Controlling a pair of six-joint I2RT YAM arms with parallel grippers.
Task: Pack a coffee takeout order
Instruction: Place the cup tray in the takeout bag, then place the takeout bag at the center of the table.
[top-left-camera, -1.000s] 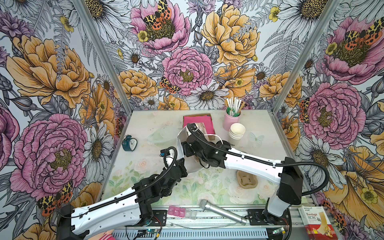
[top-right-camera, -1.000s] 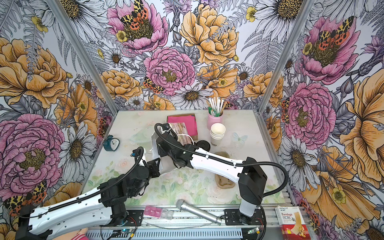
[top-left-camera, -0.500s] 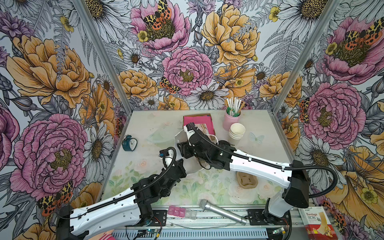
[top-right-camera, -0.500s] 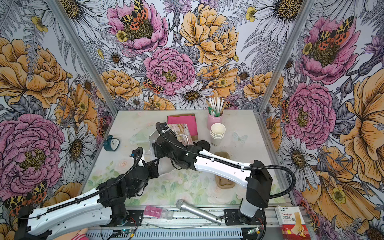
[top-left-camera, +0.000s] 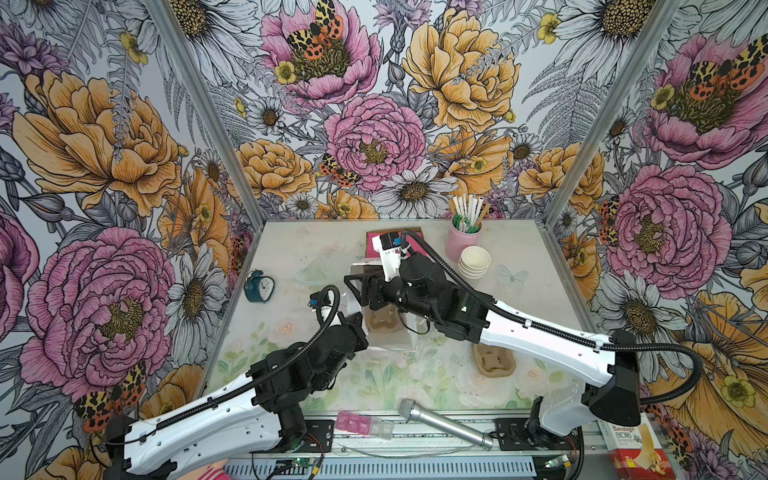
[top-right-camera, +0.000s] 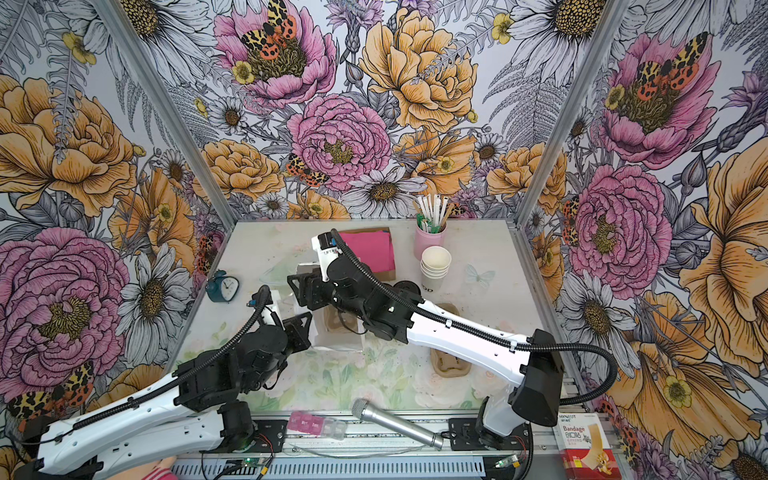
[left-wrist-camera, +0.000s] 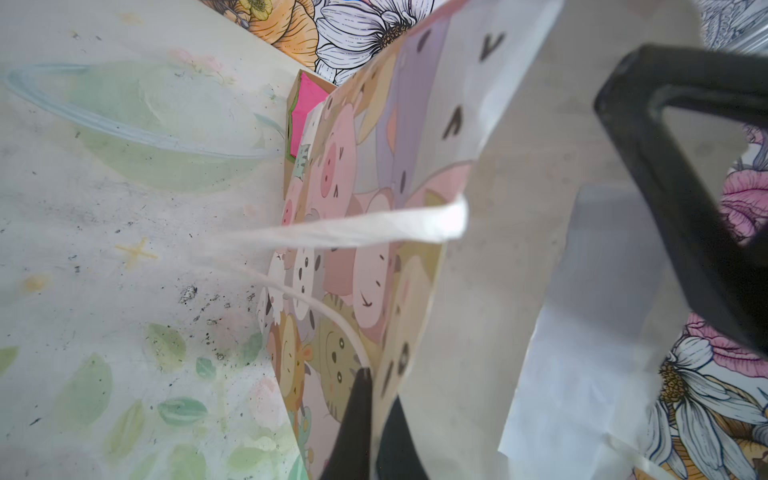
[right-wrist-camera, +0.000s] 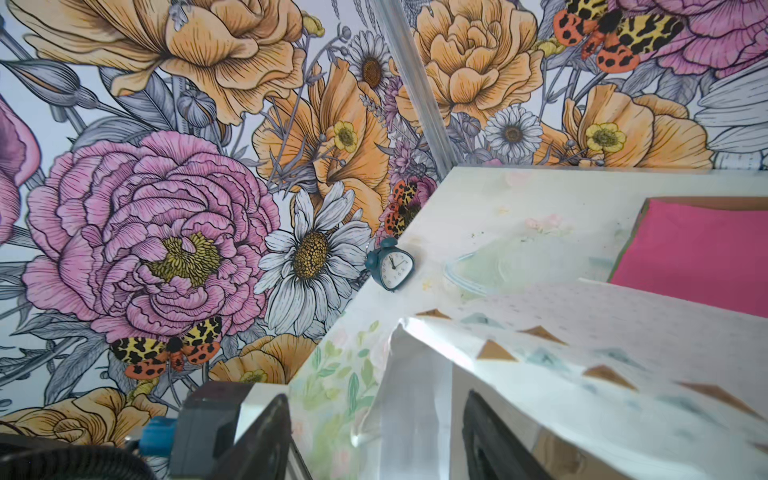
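Observation:
My left gripper will move toward the teal clock's side next, turning with the bag's near side (top-right-camera: 318, 329) (left-wrist-camera: 392, 376), and then let go, because the cup tray is already inside the bag.
A paper bag (top-left-camera: 390, 338) (top-right-camera: 338, 338) printed with cartoon animals stands open mid-table, a brown pulp carrier (top-left-camera: 381, 323) inside it. My left gripper (top-left-camera: 360, 328) (left-wrist-camera: 374, 384) is shut on the bag's near wall (left-wrist-camera: 457, 291). My right gripper (top-left-camera: 356, 286) (right-wrist-camera: 376, 409) is open at the far rim, one finger outside and one inside the bag (right-wrist-camera: 582, 374). White paper cups (top-left-camera: 473, 262) (top-right-camera: 435, 264) stand stacked at the back right. The pink napkin (top-right-camera: 370, 251) (right-wrist-camera: 698, 257) lies behind the bag. The black lid (top-right-camera: 405, 286) peeks out behind my right arm.
A pink holder of stirrers (top-left-camera: 463, 241) stands behind the cups. A second pulp carrier (top-left-camera: 494, 359) lies under my right arm. A teal clock (top-left-camera: 258, 286) sits at the left edge. A microphone (top-left-camera: 442, 424) and pink packet (top-left-camera: 361, 424) lie on the front rail.
My right gripper's jaws have spread wider and shifted a little to the left at the bag's rim. The left gripper has kept its hold on the bag.

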